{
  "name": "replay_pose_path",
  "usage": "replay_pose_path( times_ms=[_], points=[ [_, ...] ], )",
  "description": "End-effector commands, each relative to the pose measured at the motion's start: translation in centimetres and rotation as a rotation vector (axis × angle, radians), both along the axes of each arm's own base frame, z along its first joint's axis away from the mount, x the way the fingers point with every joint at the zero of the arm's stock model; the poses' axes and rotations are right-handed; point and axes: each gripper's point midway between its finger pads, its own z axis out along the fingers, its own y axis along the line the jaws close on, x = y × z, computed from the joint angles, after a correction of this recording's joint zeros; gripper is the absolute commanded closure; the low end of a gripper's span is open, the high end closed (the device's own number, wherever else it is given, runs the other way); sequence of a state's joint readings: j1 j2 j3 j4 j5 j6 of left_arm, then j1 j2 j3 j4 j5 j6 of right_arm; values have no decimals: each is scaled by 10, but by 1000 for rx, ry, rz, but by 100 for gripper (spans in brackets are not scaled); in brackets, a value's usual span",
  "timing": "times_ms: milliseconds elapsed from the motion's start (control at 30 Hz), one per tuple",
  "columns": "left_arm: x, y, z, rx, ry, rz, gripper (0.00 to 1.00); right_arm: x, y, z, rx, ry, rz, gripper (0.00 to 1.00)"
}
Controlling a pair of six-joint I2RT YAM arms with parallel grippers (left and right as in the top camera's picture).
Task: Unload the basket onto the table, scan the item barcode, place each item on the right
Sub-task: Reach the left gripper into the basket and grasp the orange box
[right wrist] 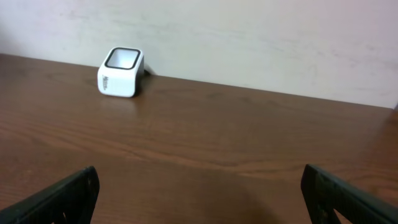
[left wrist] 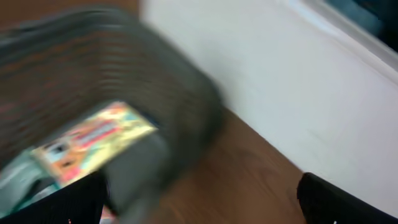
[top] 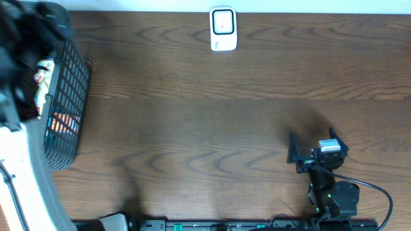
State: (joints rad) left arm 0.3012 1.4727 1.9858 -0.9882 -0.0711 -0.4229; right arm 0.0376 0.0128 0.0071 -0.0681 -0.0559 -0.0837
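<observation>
My left gripper draws back and down past the basket's rim, inside the enclosing mesh side, next. The orange packet [top: 62, 122] lies below the gripper and back from it.
The white barcode scanner [top: 223, 29] stands at the table's far edge, and it also shows as the scanner [right wrist: 120, 73] far ahead in the right wrist view. A colourful packaged item [left wrist: 93, 142] lies in the black mesh basket [top: 70, 96] at the far left. My left gripper [left wrist: 205, 205] hovers by the basket's rim, open, nothing between its fingers; this view is blurred by motion. My right gripper [top: 311, 135] rests low over the table at the right, open and empty, also seen as the right gripper [right wrist: 199, 199] facing the scanner.
The basket holds more packets, one orange [top: 63, 122]. A white wall [right wrist: 249, 37] runs behind the table's far edge. My left arm [top: 22, 64] covers the basket's left side. Cables and the arm bases [top: 225, 224] line the near edge.
</observation>
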Motion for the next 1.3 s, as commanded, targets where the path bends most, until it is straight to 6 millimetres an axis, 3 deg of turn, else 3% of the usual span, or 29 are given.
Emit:
replay_pose_path(
  times_ms=[0, 100, 300, 433, 567, 767, 1267],
  points=[
    [-15, 51, -12, -60, 17, 205, 2, 0, 0, -1, 12, 2, 0, 1],
    [-31, 80, -43, -85, 141, 275, 2, 0, 0, -1, 12, 2, 0, 1],
    [-44, 106, -104, -136, 358, 338, 2, 0, 0, -1, 12, 2, 0, 1],
    [-50, 105, -147, -331, 434, 470, 2, 0, 0, -1, 12, 2, 0, 1],
    [-38, 95, -196, -458, 568, 414, 2, 0, 0, -1, 12, 2, 0, 1],
    [-48, 91, -256, -531, 806, 424, 2, 0, 0, -1, 12, 2, 0, 1],
    [-65, 87, -334, -556, 960, 443, 2, 0, 0, -1, 12, 2, 0, 1]
  ],
)
